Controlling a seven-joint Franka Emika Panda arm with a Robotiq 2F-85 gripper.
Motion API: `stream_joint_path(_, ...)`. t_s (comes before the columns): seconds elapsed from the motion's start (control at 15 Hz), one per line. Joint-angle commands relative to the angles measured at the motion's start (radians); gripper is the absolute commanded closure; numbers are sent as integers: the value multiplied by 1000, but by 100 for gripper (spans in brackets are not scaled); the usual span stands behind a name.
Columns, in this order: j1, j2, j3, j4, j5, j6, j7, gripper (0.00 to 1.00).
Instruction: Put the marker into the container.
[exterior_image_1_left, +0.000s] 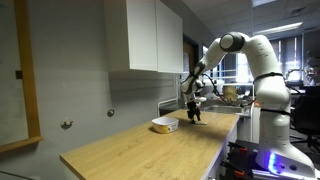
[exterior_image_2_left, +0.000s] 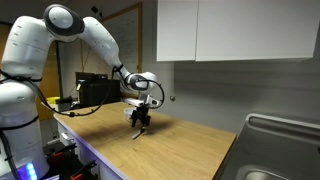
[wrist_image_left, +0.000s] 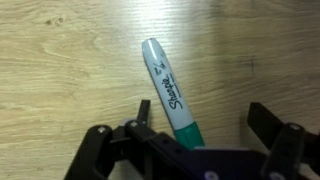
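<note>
My gripper is low and needs to stay low next. It needs to close both fingers onto the marker's green end (wrist_image_left: 188, 134).
The marker (wrist_image_left: 165, 90) is a grey pen with a green end. In the wrist view it lies flat on the wooden table, slanting, with its green end between my fingers and closer to the left one. My gripper (wrist_image_left: 203, 118) is open around it and low over the table. In both exterior views the gripper (exterior_image_1_left: 194, 115) (exterior_image_2_left: 141, 122) points down at the tabletop. The container (exterior_image_1_left: 164, 125), a shallow whitish bowl with a yellowish base, stands on the table just beside the gripper. The bowl is out of sight in the wrist view.
White wall cabinets (exterior_image_1_left: 150, 35) hang above the table's back edge. A metal sink (exterior_image_2_left: 285, 150) sits at the far end of the counter. Clutter (exterior_image_1_left: 230, 95) stands behind the arm. The wooden tabletop (exterior_image_1_left: 130, 150) extends toward the camera.
</note>
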Motion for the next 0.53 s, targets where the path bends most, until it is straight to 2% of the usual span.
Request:
stream_joint_path(0.0,-5,43,5,39,6,-8,-16,6)
stream_joint_path(0.07,-6,48,5,44,4,-9,-18,26)
stream_joint_path(0.2,-7,57,5,53,2,-11,-20,31)
stream_joint_path(0.27,-8,61,5,55,3,-8,-20,36)
stream_joint_path(0.47,-10,67,3,59,-2,-6,-19,63)
